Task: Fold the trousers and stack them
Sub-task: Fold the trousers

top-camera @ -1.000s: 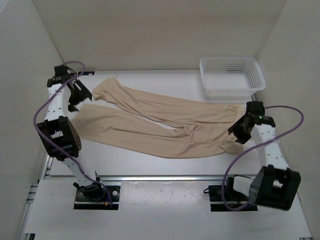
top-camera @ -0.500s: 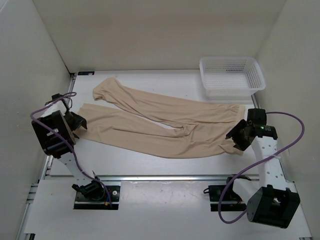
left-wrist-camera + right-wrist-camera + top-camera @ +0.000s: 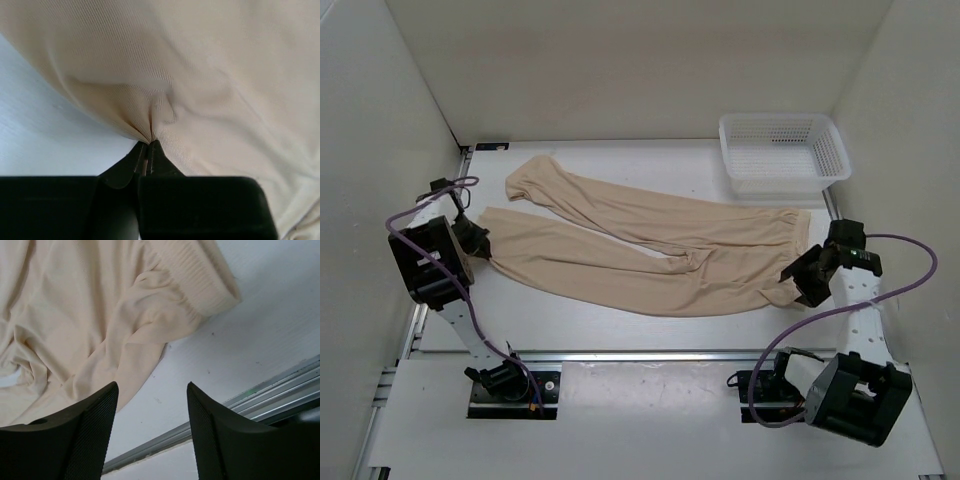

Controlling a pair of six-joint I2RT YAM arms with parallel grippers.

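Observation:
The farther leg lies flat outward of the pinched cuff. So my left gripper lifts next and moves outward over that leg's cuff end (image 3: 528,178) to release.
The beige trousers (image 3: 640,245) lie spread flat on the white table, legs pointing left, waist at the right. My left gripper (image 3: 480,245) is at the cuff end of the nearer leg, shut on a pinch of the fabric (image 3: 150,135), which puckers up between its tips. My right gripper (image 3: 798,285) hovers at the waistband's near corner. In the right wrist view it (image 3: 152,390) stands open over bare table, with the ribbed waistband (image 3: 200,275) just beyond its fingers (image 3: 95,425) and nothing between them.
A white mesh basket (image 3: 782,150) stands at the back right. A metal rail (image 3: 650,355) runs along the table's near edge. White walls close in on the left, right and back.
My left gripper dropped from the far leg's cuff to the nearer leg's end and shut on the cloth. My right gripper moved right and nearer, to the waistband's corner.

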